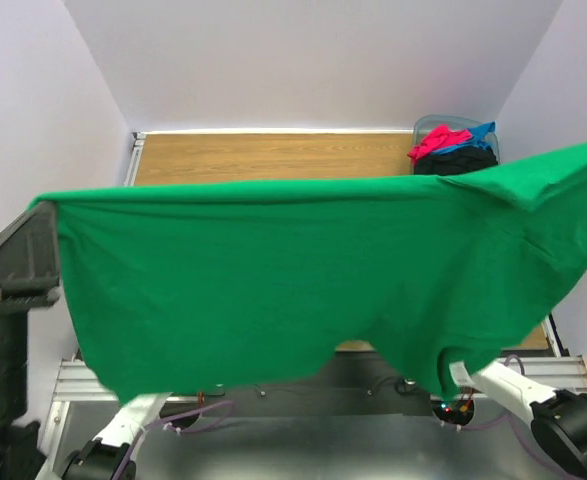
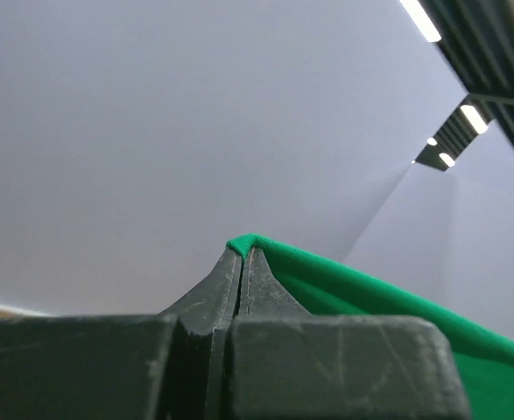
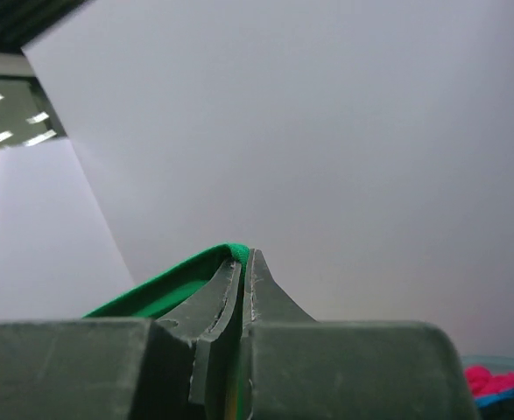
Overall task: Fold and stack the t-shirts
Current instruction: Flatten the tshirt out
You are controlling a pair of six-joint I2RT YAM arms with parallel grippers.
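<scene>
I need to move my left gripper outward and down next, tipping it down over the bare back of the wooden table to let go of its corner, because the shirt hangs spread wide.
A bright green t-shirt (image 1: 273,280) hangs spread wide in the air, high above the table and close to the top camera. My left gripper (image 1: 45,204) pinches its upper left corner, and in the left wrist view that gripper (image 2: 243,248) is shut on a green fold (image 2: 370,297). My right gripper (image 3: 244,255) is shut on the shirt's other top corner (image 3: 169,280); in the top view it lies past the right edge. The shirt's lower edge hides only a little of both arms, near their bases. More t-shirts, pink-red (image 1: 435,142), blue (image 1: 479,134) and black (image 1: 458,162), lie piled at the back right.
The piled shirts sit in a grey-blue bin (image 1: 435,124) at the wooden table's (image 1: 273,155) back right corner. White walls close in the table on three sides. The arm bases and a metal rail (image 1: 73,380) run along the near edge.
</scene>
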